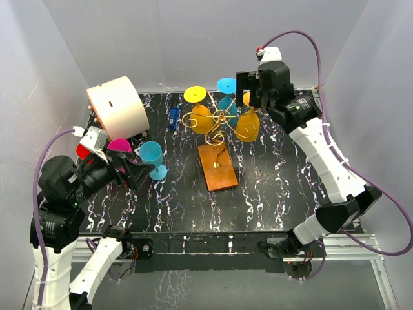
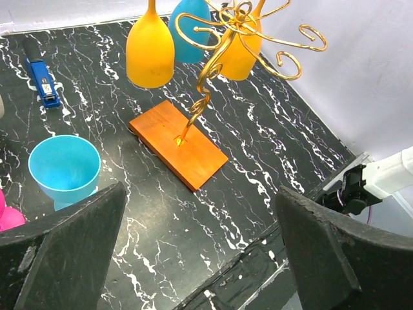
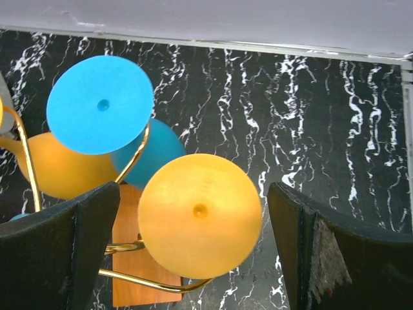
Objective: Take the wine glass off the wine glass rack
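Observation:
The orange glass's foot is below my open fingers. My right gripper needs to move down around it next, then close on the stem end.
The wine glass rack (image 1: 221, 119) is gold wire on an orange-brown wooden base (image 1: 217, 166) at mid-table. Three glasses hang upside down from it: a yellow-orange one (image 1: 201, 119), a blue one (image 1: 226, 84) and an orange one (image 1: 248, 126). My right gripper (image 1: 251, 95) is open above the orange glass. In the right wrist view its fingers (image 3: 64, 252) stand either side of that glass's round foot (image 3: 200, 215) without touching it. My left gripper (image 1: 137, 173) is open and empty at the left, facing the rack (image 2: 226, 39).
A blue glass (image 1: 151, 158), a pink one (image 1: 119, 147) and a red one (image 1: 82, 152) stand at the left by my left gripper. A large cream cylinder (image 1: 118, 106) lies at back left. A small blue tool (image 1: 173, 118) lies beside the rack.

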Available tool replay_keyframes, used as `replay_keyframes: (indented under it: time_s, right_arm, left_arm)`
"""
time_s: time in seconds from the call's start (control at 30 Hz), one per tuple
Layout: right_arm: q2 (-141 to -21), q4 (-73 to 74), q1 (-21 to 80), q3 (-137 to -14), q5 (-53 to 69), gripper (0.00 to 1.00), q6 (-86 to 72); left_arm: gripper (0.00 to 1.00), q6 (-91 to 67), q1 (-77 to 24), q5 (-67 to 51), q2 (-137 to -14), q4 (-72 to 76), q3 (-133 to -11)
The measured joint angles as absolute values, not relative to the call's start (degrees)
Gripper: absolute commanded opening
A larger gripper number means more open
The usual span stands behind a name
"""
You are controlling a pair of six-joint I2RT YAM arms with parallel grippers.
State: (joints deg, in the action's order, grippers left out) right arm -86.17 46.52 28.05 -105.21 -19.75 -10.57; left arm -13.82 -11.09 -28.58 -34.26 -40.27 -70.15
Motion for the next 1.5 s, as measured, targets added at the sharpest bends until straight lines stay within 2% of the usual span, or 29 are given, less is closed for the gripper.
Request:
replay_keyframes:
  time_s: [0.23, 1.1, 1.5]
  right_arm:
    - [-87.15, 46.57, 28.05, -105.21, -16.75, 0.98, -10.31]
    - [-87.13, 46.96, 28.01, -102.48, -19.11, 0.98, -9.26]
    - [-87.05, 46.52, 28.01, -101.30, -19.59, 0.84, -9.19]
  left_arm:
    - [0.99, -15.03, -11.09, -29.17, -34.57, -39.35, -70.15]
    - [0.99, -15.20, -11.09, -29.17, -35.00, -39.40, -69.89]
    - [0.99, -15.22, -11.09, -29.17, -35.03, -39.46, -69.84]
